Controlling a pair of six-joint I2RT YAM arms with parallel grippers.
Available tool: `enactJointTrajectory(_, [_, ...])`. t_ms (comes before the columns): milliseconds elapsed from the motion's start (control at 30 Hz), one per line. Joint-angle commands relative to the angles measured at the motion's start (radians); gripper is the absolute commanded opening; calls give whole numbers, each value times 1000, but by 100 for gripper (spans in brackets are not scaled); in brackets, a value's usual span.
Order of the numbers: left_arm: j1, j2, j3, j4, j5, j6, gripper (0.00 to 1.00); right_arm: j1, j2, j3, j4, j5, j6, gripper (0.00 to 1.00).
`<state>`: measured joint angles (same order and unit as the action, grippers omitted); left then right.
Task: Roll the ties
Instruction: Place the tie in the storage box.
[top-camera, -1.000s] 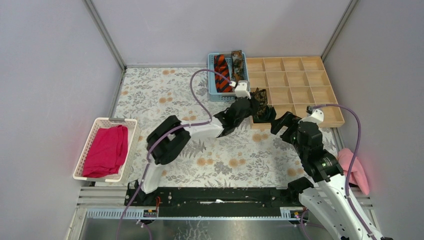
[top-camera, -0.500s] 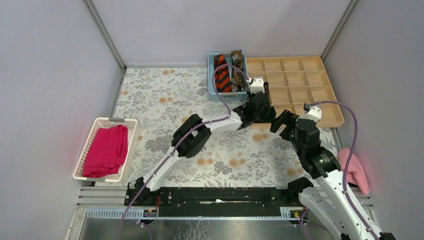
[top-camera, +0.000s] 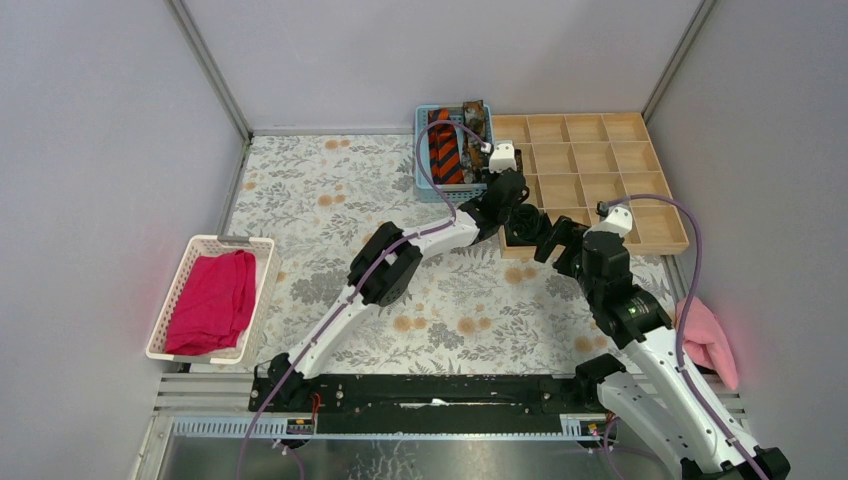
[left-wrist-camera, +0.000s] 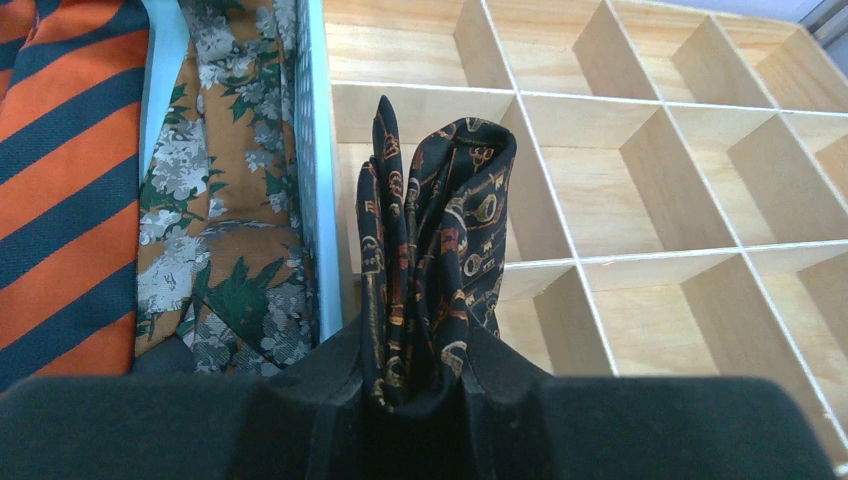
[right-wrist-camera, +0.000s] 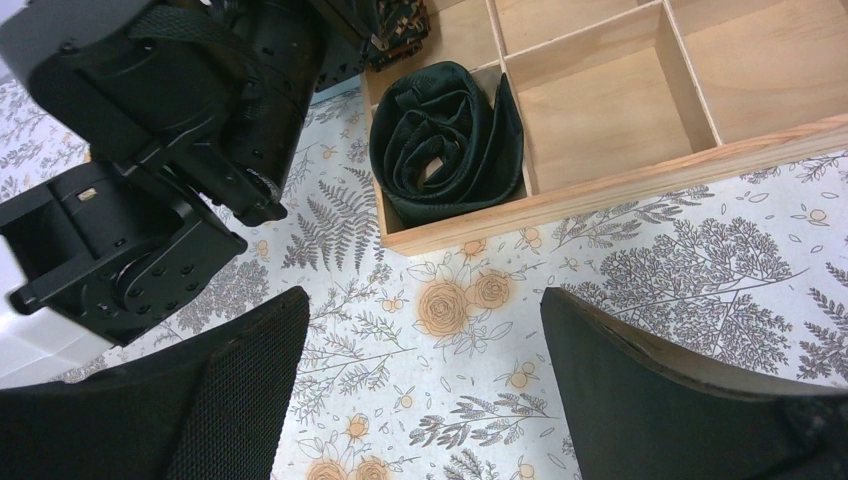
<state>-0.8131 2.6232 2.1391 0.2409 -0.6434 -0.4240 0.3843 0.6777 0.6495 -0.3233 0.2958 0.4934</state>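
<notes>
The robot's left gripper should next bring the rolled dark tie down into the empty cell beyond the coiled black tie, and then let go of the rolled dark tie.
My left gripper (left-wrist-camera: 415, 345) is shut on a rolled dark tie (left-wrist-camera: 437, 230) with gold and red motifs, held upright over the left column of the wooden organizer (left-wrist-camera: 640, 150). A black tie (right-wrist-camera: 445, 130) lies coiled in the organizer's near-left cell, also seen in the top view as the black tie (top-camera: 527, 222). An orange-and-black striped tie (left-wrist-camera: 70, 180) and a brown floral tie (left-wrist-camera: 215, 210) lie in the blue basket (top-camera: 425, 165). My right gripper (right-wrist-camera: 422, 300) is open and empty above the tablecloth, just in front of the organizer, next to the left gripper (top-camera: 510, 197).
The left arm's wrist (right-wrist-camera: 170, 130) crowds the space left of my right gripper (top-camera: 552, 238). A white basket (top-camera: 185, 270) with magenta cloth stands at the table's left edge. A pink cloth (top-camera: 708, 340) lies at the right edge. Grey walls enclose the table.
The left arm has stretched right and back, carrying the rolled patterned tie over the organizer's left column. The right gripper has shifted slightly left and stays open. The black coil now shows.
</notes>
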Motion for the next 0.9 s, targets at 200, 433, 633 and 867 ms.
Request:
enactJointTrajectory(200, [20,46,62,-24,46,-26,0,4,39,-16,107,-19,-18,94])
enactJointTrajectory(433, [34,89,138,-83,126,-112,0,4,52,-21,136,-34,-22,94])
enactJointTrajectory(633, [41,145,251,-174,131,-149,2,3,66,-3,128,-40,-27,94])
enactJointTrajectory(867, [43,111,199,-225,170,-202,20,3,73,18,125,-25,-39,95])
